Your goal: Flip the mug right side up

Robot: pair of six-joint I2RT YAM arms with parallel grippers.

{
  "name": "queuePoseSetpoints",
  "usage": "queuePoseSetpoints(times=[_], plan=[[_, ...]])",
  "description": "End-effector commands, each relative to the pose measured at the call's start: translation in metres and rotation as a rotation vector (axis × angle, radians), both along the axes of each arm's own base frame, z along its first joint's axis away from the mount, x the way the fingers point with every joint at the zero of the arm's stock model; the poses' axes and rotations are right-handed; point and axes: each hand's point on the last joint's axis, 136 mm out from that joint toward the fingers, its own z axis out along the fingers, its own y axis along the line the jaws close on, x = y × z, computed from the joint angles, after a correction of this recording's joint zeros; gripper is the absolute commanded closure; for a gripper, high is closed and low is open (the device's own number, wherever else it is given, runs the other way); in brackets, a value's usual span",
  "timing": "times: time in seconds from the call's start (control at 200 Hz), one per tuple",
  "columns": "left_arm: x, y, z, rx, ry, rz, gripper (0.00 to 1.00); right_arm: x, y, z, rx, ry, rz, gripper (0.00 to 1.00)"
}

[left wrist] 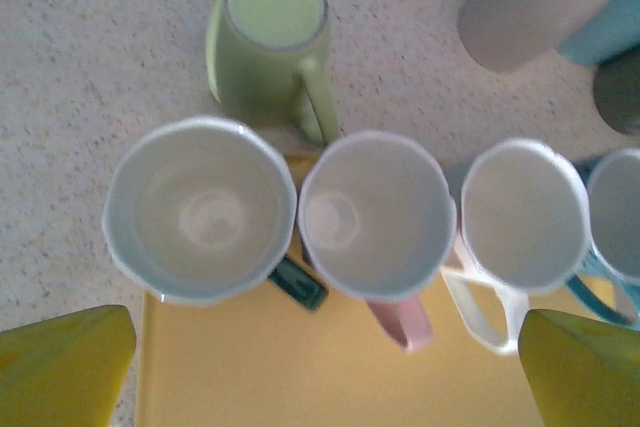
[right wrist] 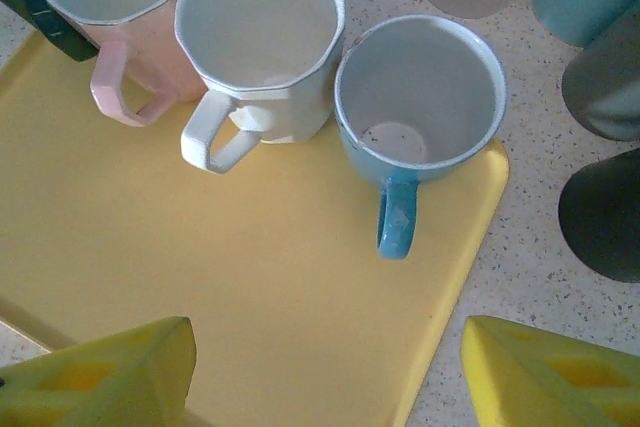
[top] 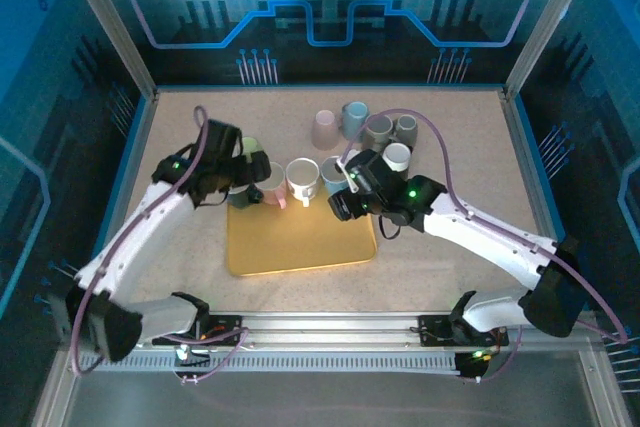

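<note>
My left gripper moves outward past the tray's back edge next, because the mug there stands bottom up. It then lowers its open fingers around the light green mug's body.
Four mugs stand mouth up along the back edge of the yellow tray: a dark-green-handled mug, a pink mug, a white mug and a blue mug with its handle toward me. My right gripper hangs open over the tray just in front of the blue mug, nothing between its yellow fingers. My left gripper is wide open above the green-handled and pink mugs, holding nothing. A light green mug stands on the table behind the tray, seemingly bottom up.
Behind the tray several mugs stand bottom up on the speckled table: a pinkish-grey mug, a teal mug, a grey mug and a dark mug. A white mug is beside the right wrist. The tray's front half is bare.
</note>
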Motion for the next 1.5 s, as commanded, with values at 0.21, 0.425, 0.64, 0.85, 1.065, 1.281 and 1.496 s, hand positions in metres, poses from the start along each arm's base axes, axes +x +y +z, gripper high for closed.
queuePoseSetpoints(times=[0.21, 0.425, 0.64, 0.85, 1.065, 1.281, 1.496], plan=[[0.100, 0.020, -0.013, 0.082, 0.074, 0.120, 0.01, -0.011, 0.006, 0.018, 0.104, -0.058, 0.063, 0.28], [0.134, 0.026, -0.052, 0.072, 0.171, 0.160, 0.01, -0.016, -0.002, 0.027, 0.134, -0.099, 0.062, 0.27], [0.144, 0.032, -0.090, 0.050, 0.252, 0.199, 0.01, -0.013, -0.005, 0.032, 0.166, -0.109, 0.052, 0.25], [0.143, 0.037, -0.118, 0.047, 0.290, 0.236, 0.01, -0.011, -0.007, 0.033, 0.184, -0.106, 0.043, 0.25], [0.144, 0.036, -0.143, 0.009, 0.319, 0.257, 0.05, -0.011, -0.006, 0.031, 0.196, -0.093, 0.048, 0.24], [0.142, 0.031, -0.159, -0.065, 0.331, 0.265, 0.20, -0.010, -0.004, 0.028, 0.197, -0.081, 0.049, 0.25], [0.148, 0.036, -0.139, -0.064, 0.279, 0.266, 0.46, -0.011, -0.005, 0.034, 0.206, -0.087, 0.047, 0.26]])
